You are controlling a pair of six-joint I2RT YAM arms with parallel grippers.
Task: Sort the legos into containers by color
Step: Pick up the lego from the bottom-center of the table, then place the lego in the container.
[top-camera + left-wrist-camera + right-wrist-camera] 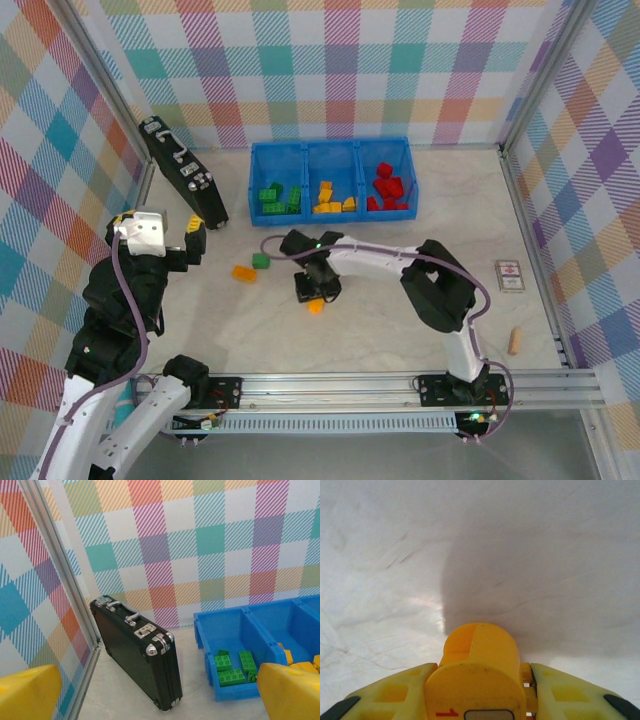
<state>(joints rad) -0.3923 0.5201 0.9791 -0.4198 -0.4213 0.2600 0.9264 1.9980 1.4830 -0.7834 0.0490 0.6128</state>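
Note:
My right gripper lifts the yellow lego next, carries it outward and releases it in the tray's middle section (333, 187), where yellow legos sit.
My right gripper (317, 297) is down at the table's middle, its yellow fingers (395, 695) closed against both sides of a rounded yellow lego (481, 660), whose lower end shows as an orange bit (316, 308). An orange lego (243, 272) and a green lego (261, 261) lie loose to its left. The blue tray (333, 150) at the back holds green legos (278, 199) on the left, yellow legos (333, 200) in the middle and red legos (388, 188) on the right. My left gripper (160, 228) hovers at the left, wide open and empty (160, 700), facing the tray (235, 625).
A black case (183, 170) leans at the back left beside the tray (135, 652). A small card (510, 276) and a tan cork cylinder (515, 341) lie near the right wall. Plaid walls enclose the table on three sides.

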